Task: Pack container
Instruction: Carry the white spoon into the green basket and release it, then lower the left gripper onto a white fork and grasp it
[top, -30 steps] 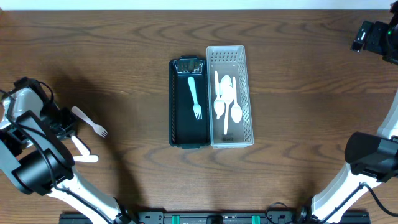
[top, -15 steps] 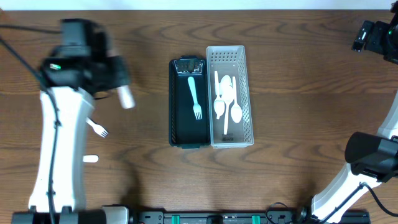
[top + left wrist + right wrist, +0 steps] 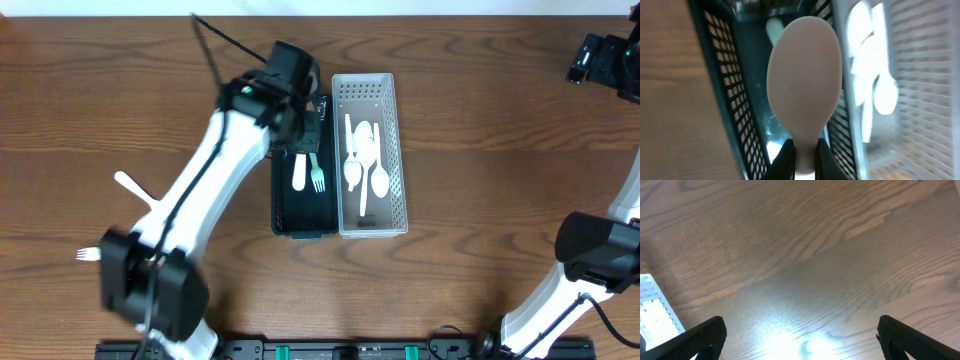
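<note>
My left gripper lowers the white plastic spoon straight into the black mesh tray next, beside the teal fork, since the spoon already hangs over that tray.
My left gripper [image 3: 300, 148] is shut on the handle of a white plastic spoon [image 3: 299, 172] and holds it above the black mesh tray [image 3: 279, 205]. In the left wrist view the spoon's bowl [image 3: 805, 75] fills the middle, with my fingers [image 3: 804, 157] clamped on its neck over the black tray [image 3: 735, 100]. A pale teal fork [image 3: 317, 172] lies in the black tray. The white perforated tray [image 3: 395, 150] beside it holds several white spoons [image 3: 362, 160], also seen in the left wrist view [image 3: 880, 90]. My right gripper [image 3: 800, 335] is open and empty over bare wood.
A white utensil [image 3: 130, 185] lies on the table at the left, partly under my left arm. Another small white utensil [image 3: 88, 254] shows near the left edge. The right arm [image 3: 600, 60] sits at the far right corner. A corner of the white tray [image 3: 655, 310] shows in the right wrist view.
My left arm has swung from the table's left side to above the black tray, carrying the white spoon. The right arm has not moved.
</note>
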